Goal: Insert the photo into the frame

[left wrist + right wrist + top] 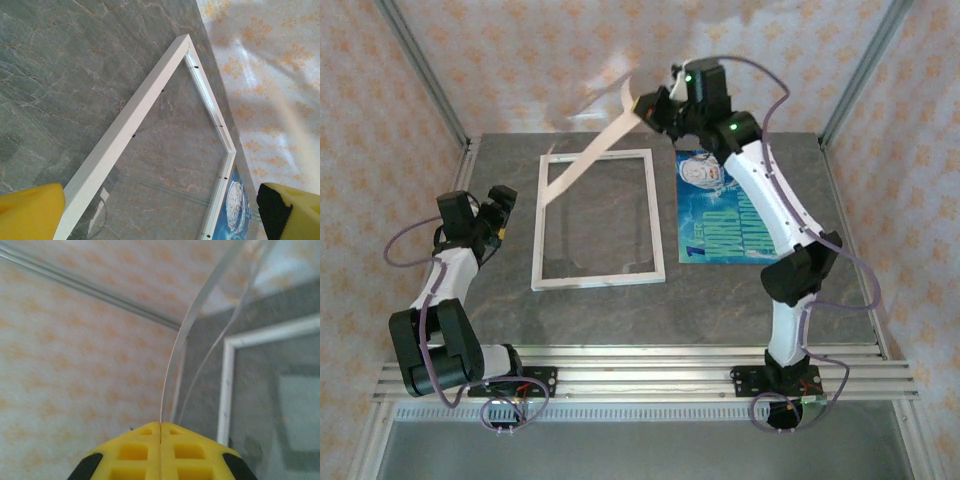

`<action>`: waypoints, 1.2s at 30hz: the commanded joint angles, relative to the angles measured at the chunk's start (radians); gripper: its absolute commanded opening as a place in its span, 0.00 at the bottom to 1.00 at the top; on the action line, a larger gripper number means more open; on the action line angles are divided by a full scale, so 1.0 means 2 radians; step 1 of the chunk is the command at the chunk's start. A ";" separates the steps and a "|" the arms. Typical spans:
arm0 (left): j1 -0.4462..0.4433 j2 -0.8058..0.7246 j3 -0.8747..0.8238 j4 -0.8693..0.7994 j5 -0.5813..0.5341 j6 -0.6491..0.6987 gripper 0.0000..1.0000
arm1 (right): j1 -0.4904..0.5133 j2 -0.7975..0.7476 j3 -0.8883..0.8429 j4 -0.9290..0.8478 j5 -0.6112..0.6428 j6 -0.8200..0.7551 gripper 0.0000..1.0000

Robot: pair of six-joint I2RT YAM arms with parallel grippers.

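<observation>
The right gripper moves back and down to the frame's near corner by the photo and releases the mat next, because it still slants above the frame.
The white frame lies flat on the grey table, its pane reflecting light. The teal-blue photo rests flat just right of it, partly under my right arm. My right gripper hangs over the frame's far right corner, shut on the edge of a pale cream mat that slants down toward the frame's left side. From the right wrist the mat is a thin curved edge rising from the shut gripper, beside the frame. My left gripper is open, left of the frame; the photo shows beyond.
Patterned walls close the table at the back and both sides, with metal posts at the corners. An aluminium rail runs along the near edge where both arms are bolted. Bare grey table lies between frame and rail.
</observation>
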 commanded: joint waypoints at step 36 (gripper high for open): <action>-0.089 0.051 0.047 -0.065 -0.074 0.096 1.00 | 0.055 -0.196 -0.564 0.071 0.211 -0.003 0.73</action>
